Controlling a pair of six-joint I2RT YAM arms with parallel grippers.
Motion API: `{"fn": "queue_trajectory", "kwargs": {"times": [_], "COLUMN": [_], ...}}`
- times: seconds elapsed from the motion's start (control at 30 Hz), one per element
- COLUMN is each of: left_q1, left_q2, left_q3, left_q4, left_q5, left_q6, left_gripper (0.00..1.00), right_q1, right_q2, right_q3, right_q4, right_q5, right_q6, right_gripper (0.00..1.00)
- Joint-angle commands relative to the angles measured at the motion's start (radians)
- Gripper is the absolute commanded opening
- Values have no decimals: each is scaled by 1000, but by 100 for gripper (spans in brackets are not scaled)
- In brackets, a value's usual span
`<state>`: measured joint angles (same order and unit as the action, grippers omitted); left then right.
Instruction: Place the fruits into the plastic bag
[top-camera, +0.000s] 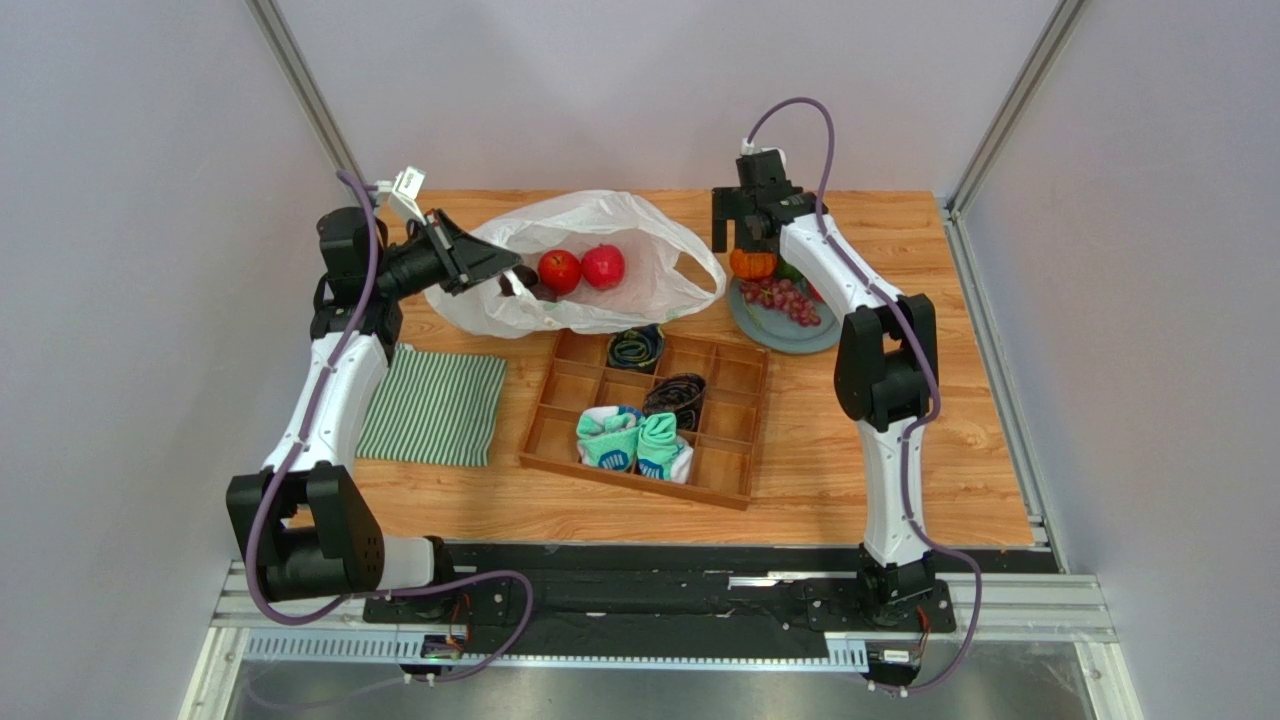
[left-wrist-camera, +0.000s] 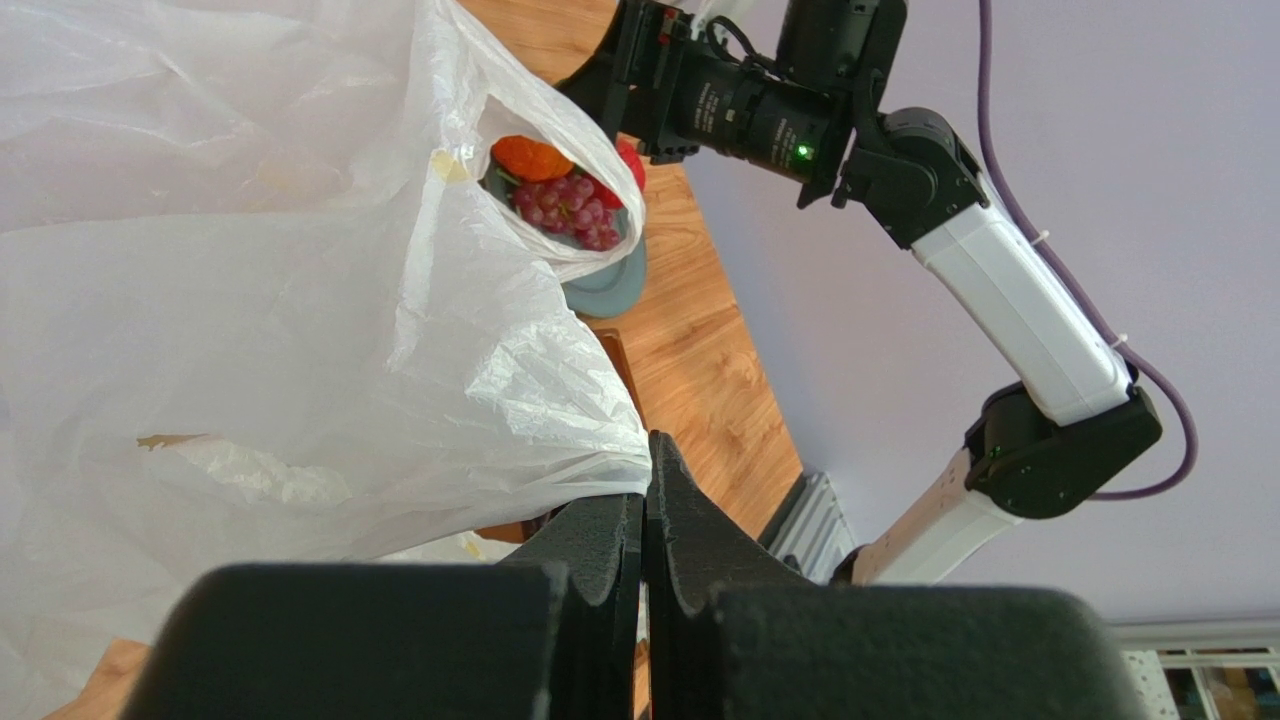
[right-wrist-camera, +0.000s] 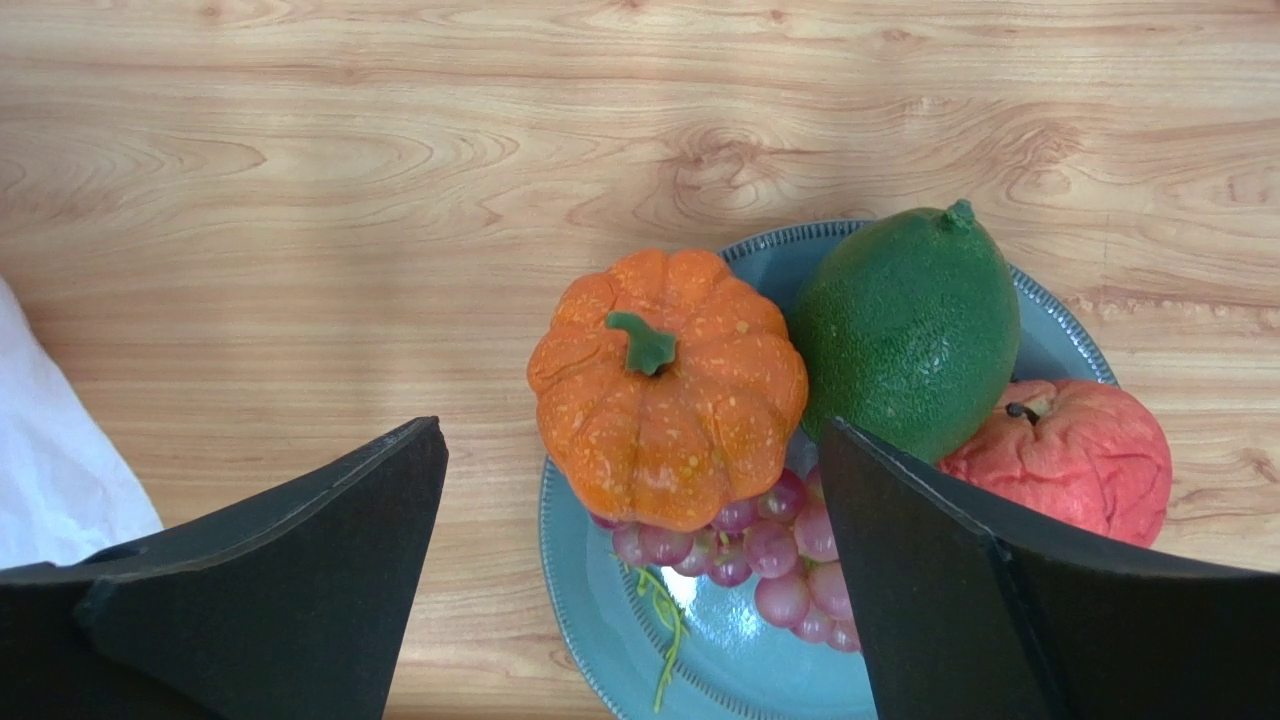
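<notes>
The right gripper comes down around the orange pumpkin next and edges toward the green fruit, since the pumpkin sits nearer the finger by that fruit.
The white plastic bag (top-camera: 631, 240) lies open at the back left with two red apples (top-camera: 580, 269) inside. My left gripper (top-camera: 504, 267) is shut on the bag's edge (left-wrist-camera: 451, 390), its fingers pressed together (left-wrist-camera: 648, 465). A blue plate (top-camera: 781, 327) at the back right holds an orange pumpkin (right-wrist-camera: 669, 390), a green fruit (right-wrist-camera: 902, 323), a red apple (right-wrist-camera: 1074, 450) and purple-red grapes (right-wrist-camera: 781, 563). My right gripper (right-wrist-camera: 631, 428) is open and empty, just above the plate with the pumpkin between its fingers (top-camera: 747, 233). A dark purple fruit sits in the bag, left of the red apples.
A wooden divided tray (top-camera: 729, 428) with rolled teal socks and coiled black cables sits mid-table. A green-and-white striped cloth (top-camera: 436, 405) lies left of it. The bag's right handle loop (top-camera: 694, 270) reaches toward the plate. Bare wood (right-wrist-camera: 301, 180) lies left of the plate.
</notes>
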<state>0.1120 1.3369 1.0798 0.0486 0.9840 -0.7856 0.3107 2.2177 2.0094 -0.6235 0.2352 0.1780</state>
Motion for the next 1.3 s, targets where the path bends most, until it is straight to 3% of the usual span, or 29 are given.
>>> {"fn": "queue_trajectory", "kwargs": {"times": [0.0,0.47,0.9,1.13,1.27], "left_q1": [5,5,5,6,6], "left_q2": [-24,-22,-24,-24,-24], "left_q3": [6,8,8,8,8], "left_q4": [27,25,27,25,25], "left_q5": [7,8,7,7,7], "left_q6": [13,11,11,9,9], "left_gripper": [0,0,0,0,0], "right_q1": [-10,-30,-33,-33,-32], "right_q2": [49,89,111,103,88], "right_q3": [89,114,124,118,104], "right_q4": [-31,-62,-68,-64,-58], "right_q5": [21,16,12,10,7], "right_q6": [-25,-29,-43,-51,-54], "right_gripper": [99,96,87,63,57]}}
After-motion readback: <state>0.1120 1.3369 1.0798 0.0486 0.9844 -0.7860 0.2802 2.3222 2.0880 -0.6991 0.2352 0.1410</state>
